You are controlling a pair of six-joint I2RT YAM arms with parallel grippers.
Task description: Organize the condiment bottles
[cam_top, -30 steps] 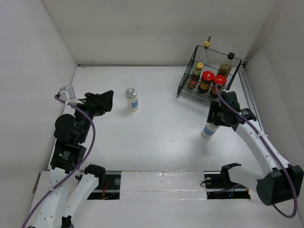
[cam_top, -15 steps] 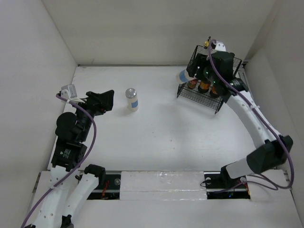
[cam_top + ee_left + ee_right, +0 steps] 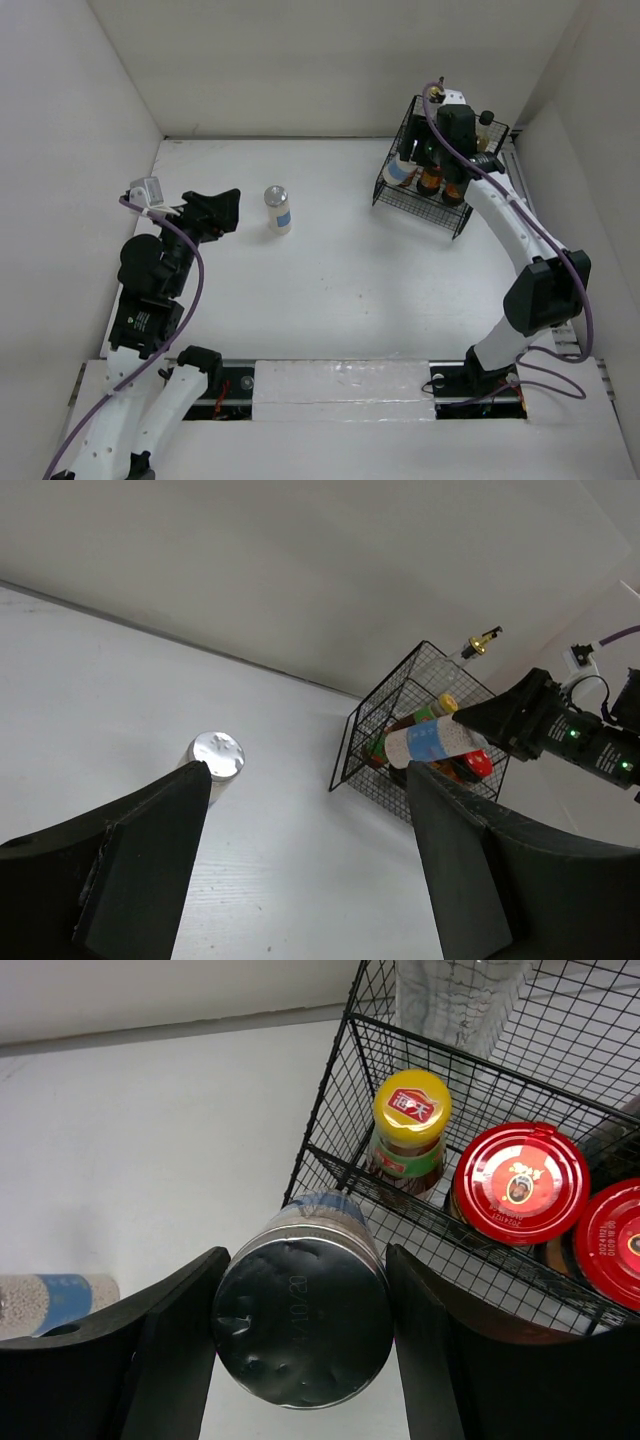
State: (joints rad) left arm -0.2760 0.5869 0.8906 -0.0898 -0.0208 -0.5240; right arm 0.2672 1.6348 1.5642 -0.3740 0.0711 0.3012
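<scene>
The right gripper brings the shaker down into the basket's near corner next and releases it, as the basket's mesh bottom is bare before the yellow-capped bottle.
My right gripper is shut on a white, blue-labelled shaker, holding it tilted over the front left corner of the black wire basket. In the right wrist view its silver lid sits between my fingers. In the basket stand the yellow-capped bottle, two red-lidded jars, the clear bottle and the black-capped bottle. The second shaker stands on the table. My left gripper is open and empty, left of it.
White walls enclose the table on the left, back and right. The basket stands in the back right corner, close to the right wall. In the left wrist view the second shaker's lid shows just beyond my left finger.
My right gripper lifted the shaker off the table's right side and carried it to the basket, then lowered it slightly at the front left corner. The left arm has not moved.
</scene>
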